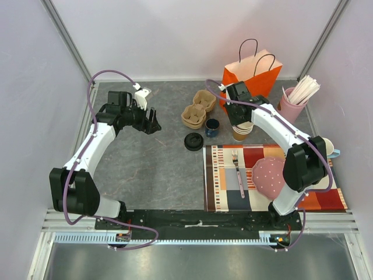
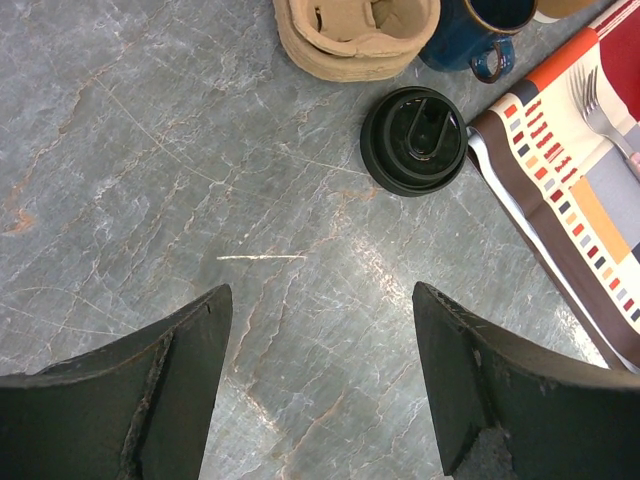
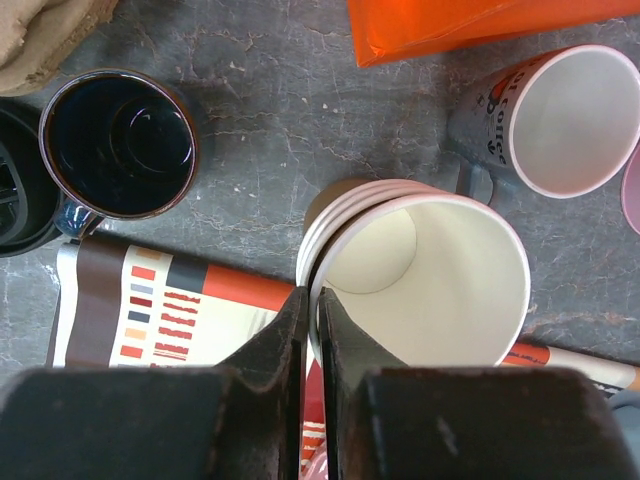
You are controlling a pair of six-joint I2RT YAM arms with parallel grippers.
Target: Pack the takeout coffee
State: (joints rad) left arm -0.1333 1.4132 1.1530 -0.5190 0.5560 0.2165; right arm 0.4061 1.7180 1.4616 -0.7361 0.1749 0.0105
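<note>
The right gripper lifts next, carries the cup back past the lid, and lowers to release it there, as bare tabletop lies beside the black lid (image 1: 193, 141).
No lidded kraft cup shows in any view. A loose black lid (image 1: 193, 141) lies flat on the grey table, also in the left wrist view (image 2: 413, 140). A stack of lidless cream-rimmed paper cups (image 1: 242, 133) stands by the orange bag. My right gripper (image 1: 240, 119) is shut on the near rim of the top cup (image 3: 420, 270), one finger inside and one outside (image 3: 312, 300). My left gripper (image 1: 152, 122) is open and empty, a little above bare table to the left of the lid (image 2: 322, 290).
An orange paper bag (image 1: 252, 76) stands at the back. A cardboard cup carrier (image 1: 198, 108) and a dark blue mug (image 1: 212, 126) sit beside the lid. A striped placemat (image 1: 233, 198) holds a fork (image 1: 238, 172) and a pink plate (image 1: 268, 175). A pink cup of straws (image 1: 294, 102) stands at the right.
</note>
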